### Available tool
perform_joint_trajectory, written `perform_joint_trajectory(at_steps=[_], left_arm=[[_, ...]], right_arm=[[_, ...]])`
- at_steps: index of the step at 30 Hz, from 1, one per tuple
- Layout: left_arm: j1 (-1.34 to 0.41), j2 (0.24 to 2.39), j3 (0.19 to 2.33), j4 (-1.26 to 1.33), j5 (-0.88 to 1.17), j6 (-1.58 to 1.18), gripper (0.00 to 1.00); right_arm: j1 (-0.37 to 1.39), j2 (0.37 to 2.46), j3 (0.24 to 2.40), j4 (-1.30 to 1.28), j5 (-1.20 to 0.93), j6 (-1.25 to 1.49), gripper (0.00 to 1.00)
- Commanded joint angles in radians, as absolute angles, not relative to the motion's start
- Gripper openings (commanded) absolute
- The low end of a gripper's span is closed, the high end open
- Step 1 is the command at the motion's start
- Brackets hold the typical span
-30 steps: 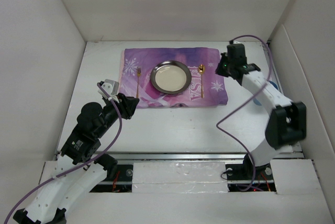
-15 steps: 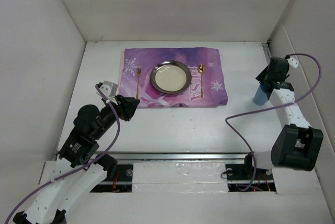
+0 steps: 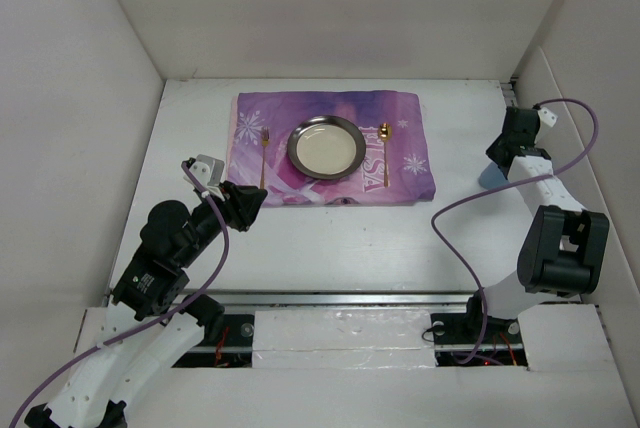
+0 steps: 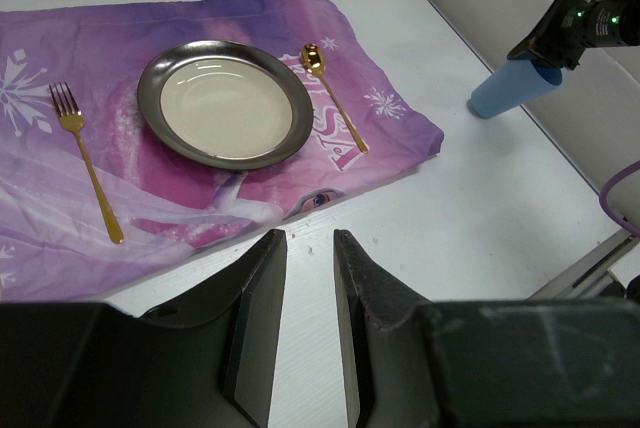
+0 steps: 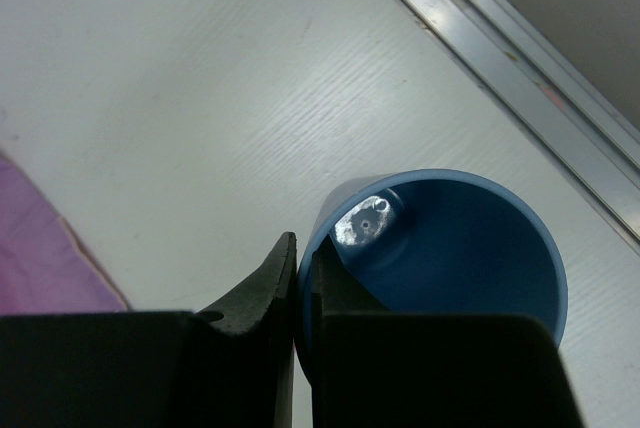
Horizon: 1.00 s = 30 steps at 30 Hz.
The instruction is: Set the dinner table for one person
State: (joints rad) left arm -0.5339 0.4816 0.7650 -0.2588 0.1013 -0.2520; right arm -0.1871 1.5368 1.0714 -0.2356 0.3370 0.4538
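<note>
The mat's bare far corner by the spoon is to the left in the top view, so my right gripper will swing outward that way next and release the cup (image 5: pixel 450 248).
The white dinner table (image 3: pixel 330 238) carries a purple mat (image 3: pixel 400 163). On the mat lie a round metal plate (image 3: pixel 325 146), a gold fork (image 3: pixel 264 153) to its left and a gold spoon (image 3: pixel 385 148) to its right. My right gripper (image 3: pixel 512 143) is at the table's far right, shut on the rim of a blue cup (image 5: pixel 450 248), one finger inside and one outside. The left wrist view shows the cup (image 4: pixel 508 90) tilted. My left gripper (image 4: pixel 310 243) is open and empty, just in front of the mat's near edge.
White walls enclose the table on three sides. A silver rail (image 5: pixel 500 38) runs along the table's edge close behind the cup. The right arm's purple cable (image 3: pixel 450 218) loops over the table right of the mat.
My right gripper swung from beside the mat's right edge to the blue cup at the far right and closed on its rim. The left arm has barely moved.
</note>
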Motion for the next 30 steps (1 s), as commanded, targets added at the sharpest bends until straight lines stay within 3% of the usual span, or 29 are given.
perform_joint_trajectory(at_steps=[1,6,8,9,20,24,30], left_arm=[[-0.529,0.483,0.758,-0.207,0.103,-0.249,0.23],[-0.529,0.511,0.762,-0.213,0.103,-0.247,0.23],[-0.529,0.518,0.761,-0.215,0.083,-0.25,0.23],[-0.529,0.518,0.761,-0.215,0.083,-0.25,0.23],[-0.529,0.549,0.765,-0.218,0.06,-0.249,0.23],[-0.529,0.554,0.765,-0.218,0.06,-0.249,0.23],[-0.529,0.568,0.767,-0.221,0.06,-0.249,0.23]], right_arm=[[-0.115,1.491,1.092,-0.186,0.356,0.459,0.0],[0.033,1.607,1.343,-0.277,0.345,0.376,0.0],[0.113,1.767,1.57,-0.366,0.363,0.336,0.0],[0.114,1.767,1.571,-0.367,0.364,0.324,0.0],[0.239,2.296,2.374,-0.646,0.319,0.172,0.0],[0.249,2.397,2.526,-0.673,0.293,0.138,0.0],[0.249,2.444,2.563,-0.632,0.236,0.121,0.0]])
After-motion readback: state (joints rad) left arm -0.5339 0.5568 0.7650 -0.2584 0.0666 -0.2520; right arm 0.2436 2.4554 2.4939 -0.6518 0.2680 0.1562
